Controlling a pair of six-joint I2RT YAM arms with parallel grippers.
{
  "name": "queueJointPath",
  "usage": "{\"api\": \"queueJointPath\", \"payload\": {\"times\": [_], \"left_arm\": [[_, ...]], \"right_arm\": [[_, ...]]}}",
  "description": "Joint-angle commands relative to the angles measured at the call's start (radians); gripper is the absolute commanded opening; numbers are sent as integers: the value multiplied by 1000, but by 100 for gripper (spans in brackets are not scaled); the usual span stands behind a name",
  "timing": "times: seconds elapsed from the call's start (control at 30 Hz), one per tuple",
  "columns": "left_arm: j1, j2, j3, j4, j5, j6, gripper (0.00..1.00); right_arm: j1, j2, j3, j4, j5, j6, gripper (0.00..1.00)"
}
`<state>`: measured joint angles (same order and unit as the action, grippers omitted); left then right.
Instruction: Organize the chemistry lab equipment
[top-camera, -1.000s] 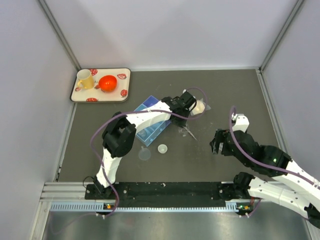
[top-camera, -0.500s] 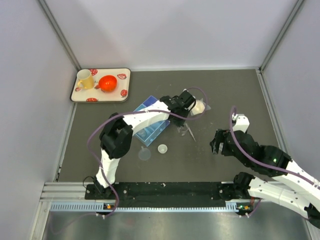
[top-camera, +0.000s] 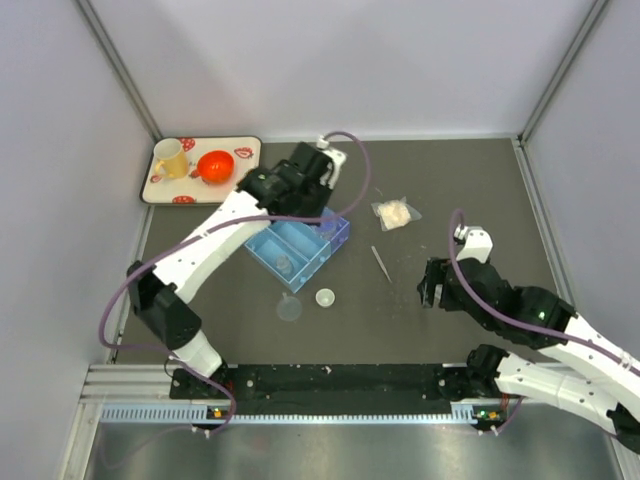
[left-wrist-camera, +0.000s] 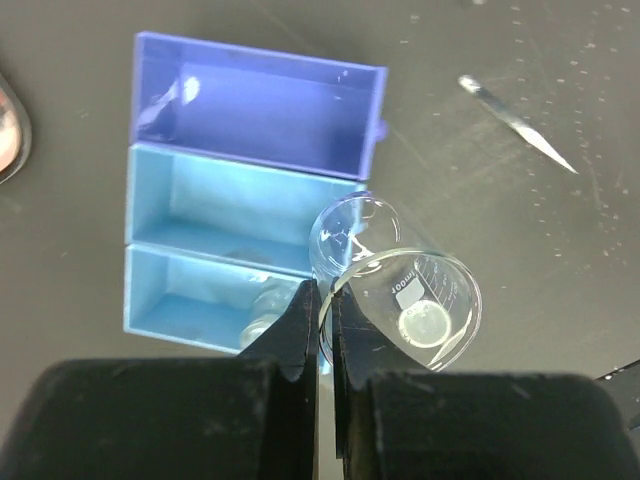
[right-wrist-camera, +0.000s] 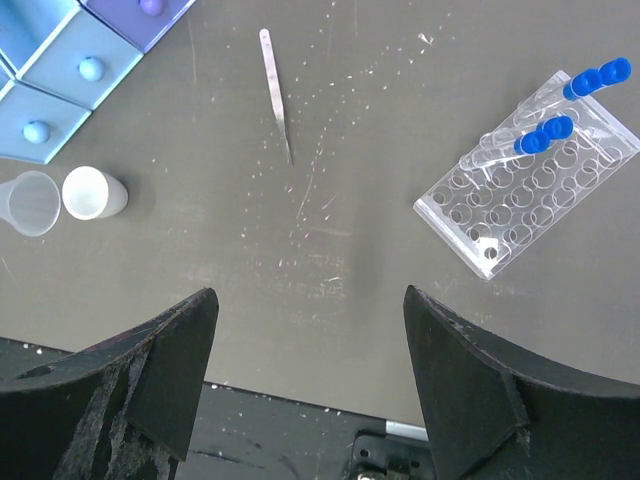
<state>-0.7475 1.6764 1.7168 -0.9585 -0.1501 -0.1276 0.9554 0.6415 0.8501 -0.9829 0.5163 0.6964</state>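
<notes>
I will next move my left gripper left in the top view, then down to release the beaker (left-wrist-camera: 405, 290) in the nearest blue section's bare end (left-wrist-camera: 180, 304), as the clear item takes the other end.
My left gripper (left-wrist-camera: 322, 300) is shut on the rim of a clear graduated beaker (left-wrist-camera: 405, 290), held tilted above a blue and purple compartment box (left-wrist-camera: 230, 205). In the top view the left gripper (top-camera: 298, 195) hangs over the back of that box (top-camera: 300, 245). A small clear item (left-wrist-camera: 262, 312) lies in the nearest blue compartment. My right gripper (right-wrist-camera: 310, 300) is open and empty above bare table, at the right in the top view (top-camera: 430, 285). A gridded clear rack (right-wrist-camera: 530, 175) holds blue-capped tubes (right-wrist-camera: 545, 135). A thin metal rod (right-wrist-camera: 275, 90) lies ahead of it.
Two tiny cups, one white (right-wrist-camera: 93, 192) and one clear (right-wrist-camera: 30, 200), stand in front of the box. A small bag (top-camera: 395, 213) lies at the back centre. A tray (top-camera: 160, 185) at the back left holds a yellow mug (top-camera: 170, 158) and an orange-red bowl (top-camera: 215, 165).
My left arm has swung from beside the bag back and to the left, over the compartment box, which now shows uncovered. The right arm has barely moved.
</notes>
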Motion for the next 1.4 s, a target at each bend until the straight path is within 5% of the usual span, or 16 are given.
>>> {"api": "queueJointPath", "payload": {"times": [0.0, 0.27, 0.67, 1.37], "left_arm": [[130, -131, -61, -2, 66, 68, 0], [276, -245, -293, 101, 109, 213, 0], [491, -284, -399, 147, 306, 287, 0], [530, -61, -431, 234, 287, 276, 0]], "right_arm": [[13, 15, 76, 12, -16, -26, 75], [14, 14, 98, 32, -38, -38, 75], [13, -46, 83, 35, -59, -58, 75], [13, -108, 29, 29, -52, -41, 75]]}}
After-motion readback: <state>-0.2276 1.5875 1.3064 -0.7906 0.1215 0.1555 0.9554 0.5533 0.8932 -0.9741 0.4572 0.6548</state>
